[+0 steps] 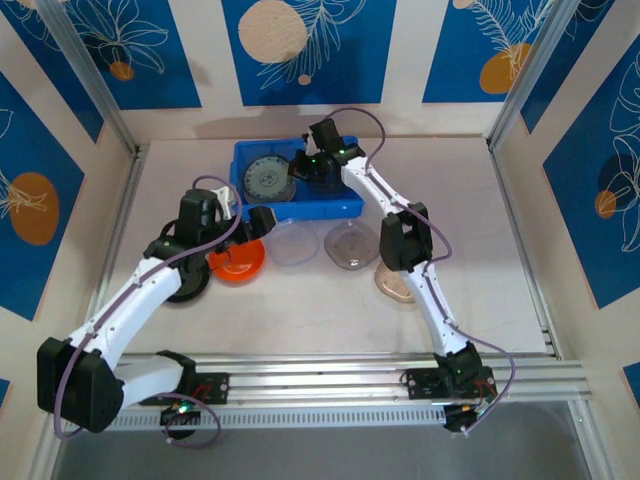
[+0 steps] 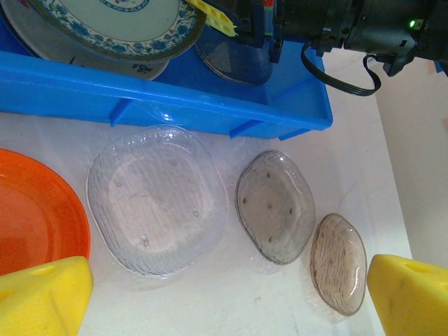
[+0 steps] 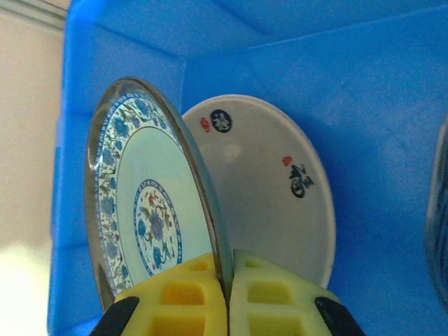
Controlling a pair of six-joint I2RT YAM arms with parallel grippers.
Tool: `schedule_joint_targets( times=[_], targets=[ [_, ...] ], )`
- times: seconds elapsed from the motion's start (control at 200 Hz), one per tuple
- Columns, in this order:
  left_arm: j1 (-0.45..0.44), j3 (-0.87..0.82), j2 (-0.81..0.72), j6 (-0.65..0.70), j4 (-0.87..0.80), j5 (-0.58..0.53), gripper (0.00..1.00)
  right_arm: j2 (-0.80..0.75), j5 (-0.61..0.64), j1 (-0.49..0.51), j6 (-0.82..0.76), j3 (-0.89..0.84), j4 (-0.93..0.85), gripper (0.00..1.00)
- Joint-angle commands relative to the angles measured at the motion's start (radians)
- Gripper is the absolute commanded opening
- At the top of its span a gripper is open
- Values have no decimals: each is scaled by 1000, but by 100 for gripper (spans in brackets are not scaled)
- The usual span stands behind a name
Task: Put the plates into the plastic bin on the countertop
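Note:
I should next lower my right gripper into the blue bin and release the floral plate [image 3: 150,210] on the other cream plate, as the held one still hangs tilted.
The blue plastic bin [image 1: 340,203] stands at the back of the countertop [image 1: 480,230]. My right gripper [image 3: 229,294] is over it, shut on the rim of a cream floral plate [image 3: 150,210] held tilted on edge above another cream plate [image 3: 273,189] lying in the bin [image 3: 378,105]. My left gripper [image 2: 227,301] hangs open over the counter, its yellow fingers [image 2: 42,297] wide apart and holding nothing. Below it lie a clear plate [image 2: 157,199], a smoky grey plate [image 2: 275,206], a brownish plate [image 2: 339,262] and an orange plate [image 2: 35,213].
A black plate [image 1: 190,285] sits left of the orange plate [image 1: 238,262], partly under the left arm. A dark translucent plate [image 2: 231,59] lies in the bin's right half. Blue-patterned panels wall the counter. An aluminium rail [image 1: 350,375] runs along the near edge.

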Motion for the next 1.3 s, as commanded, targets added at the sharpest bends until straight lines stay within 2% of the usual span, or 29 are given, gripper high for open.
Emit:
schedule_joint_targets(
  times=[0.0, 0.16, 0.41, 0.57, 0.7, 0.8, 1.216, 1.296],
  targets=[
    [5, 1, 14, 15, 25, -8, 100, 7, -3, -5, 30, 7, 36, 0],
    [5, -18, 33, -8, 50, -7, 100, 68, -1, 0, 30, 66, -4, 0],
    [3, -16, 67, -12, 83, 1, 100, 83, 47, 25, 12, 77, -25, 0],
    [3, -14, 76, -14, 87, 3, 100, 83, 80, 34, -15, 103, -60, 30],
    [1, -10, 75, -11, 86, 0, 100, 82, 106, 39, -36, 129, -87, 43],
    [-1, -1, 75, -4, 80, -4, 100, 74, 135, 43, -56, 153, -115, 48],
    [-9, 19, 93, 30, 76, -53, 100, -17, 176, 46, -107, 114, -133, 52],
    [-9, 22, 82, 36, 64, -85, 100, -38, 196, 50, -125, 94, -132, 59]
  ],
)
